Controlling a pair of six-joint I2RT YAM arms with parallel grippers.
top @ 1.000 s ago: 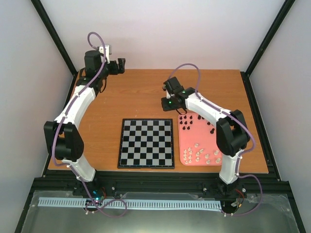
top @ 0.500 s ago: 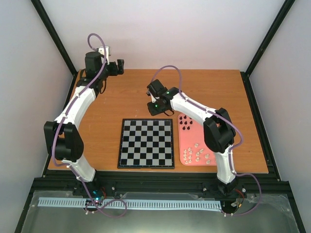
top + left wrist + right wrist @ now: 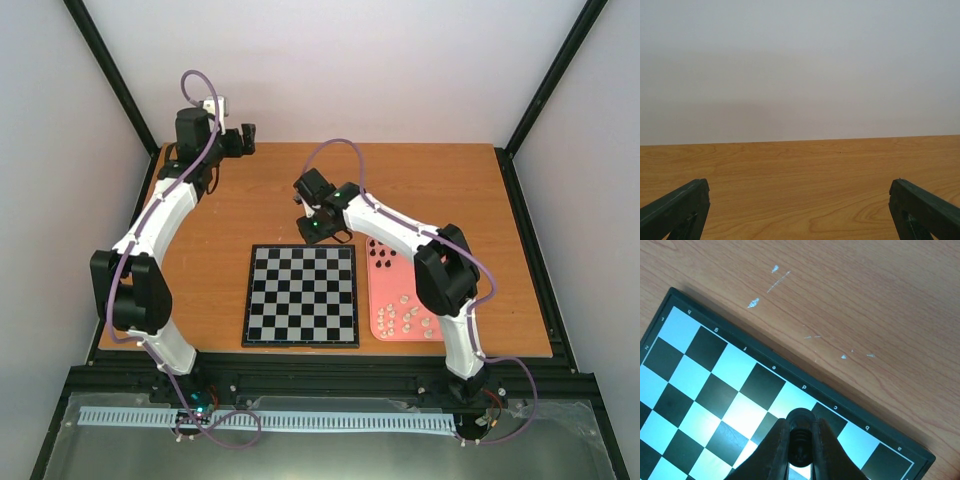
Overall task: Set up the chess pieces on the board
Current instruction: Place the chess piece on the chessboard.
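I will move my right gripper left in the top view and down next, to let go of its piece on the dark e square (image 3: 297, 252), since that square is empty.
The board (image 3: 300, 295) lies flat at the table's middle, with no piece showing on its squares. My right gripper (image 3: 315, 232) hovers over the board's far edge. The right wrist view shows this gripper (image 3: 801, 432) shut on a black chess piece (image 3: 801, 416), above the squares (image 3: 705, 390) near the letters c and d. Other black chess pieces (image 3: 383, 255) and cream-white ones (image 3: 410, 318) sit in the pink tray (image 3: 400, 282) right of the board. My left gripper (image 3: 245, 135) is open at the far left corner, its fingers (image 3: 675, 207) wide apart over bare wood.
The pink tray lies close along the board's right edge. Black frame posts (image 3: 120, 80) rise at the back corners and grey walls close in the table. A few white scuff marks (image 3: 754, 302) dot the wood beyond the board.
My right arm has swung left from above the tray's far end to the board's far edge, its gripper staying shut. The left arm has not moved.
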